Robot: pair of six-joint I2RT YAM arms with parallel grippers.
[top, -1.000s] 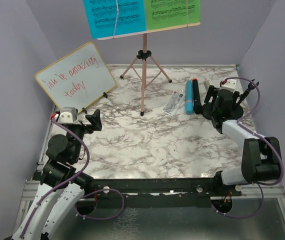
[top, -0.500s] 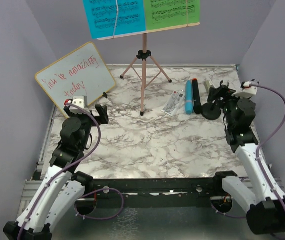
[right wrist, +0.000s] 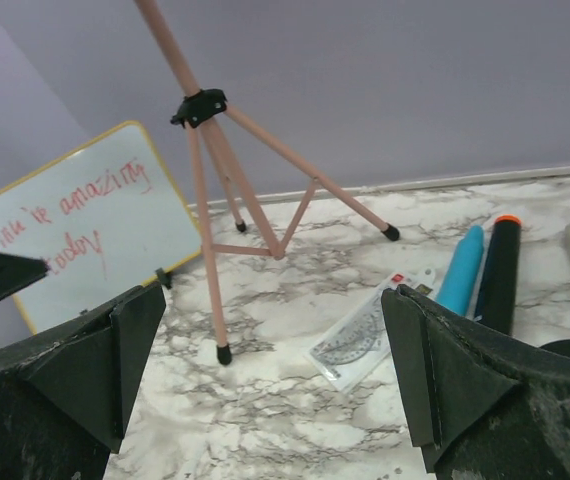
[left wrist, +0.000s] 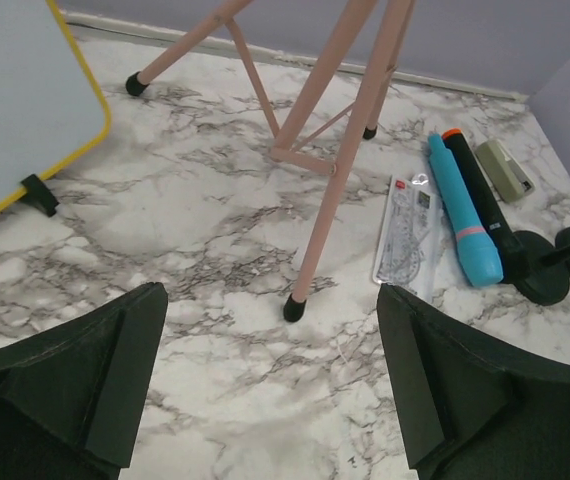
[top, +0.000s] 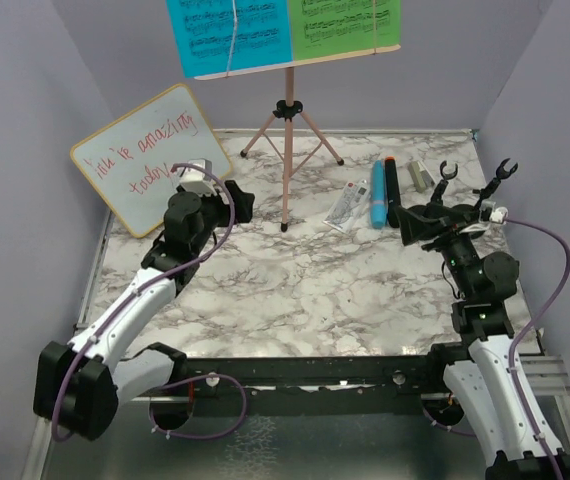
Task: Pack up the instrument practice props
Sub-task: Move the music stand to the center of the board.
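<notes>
My left gripper moves outward and across to its right in the top view next, bringing open fingers around the tripod's slim front leg (top: 287, 168) (left wrist: 346, 142).
The pink tripod music holder (top: 287, 150) stands at the back, carrying blue (top: 227, 35) and green (top: 345, 22) music sheets. A blue microphone (top: 378, 193) and a black microphone (top: 392, 190) lie side by side right of it. Two black mic holders (top: 448, 171) stand beside them, their round bases (left wrist: 540, 280) partly behind my right gripper (top: 415, 224). That gripper is open and empty, facing left towards the tripod (right wrist: 210, 200). My left gripper (top: 235, 205) is open and empty too, just left of the tripod's front foot (left wrist: 293, 308).
A yellow-framed whiteboard (top: 150, 157) with red writing leans at the back left. A packaged protractor (top: 348, 205) lies left of the blue microphone. A small grey block (top: 420, 175) lies right of the microphones. Purple walls close in the marble table (top: 305, 290).
My left arm has reached forward from the near left corner to beside the tripod's front leg. My right arm has pulled back and turned its gripper leftward, which has opened a little wider.
</notes>
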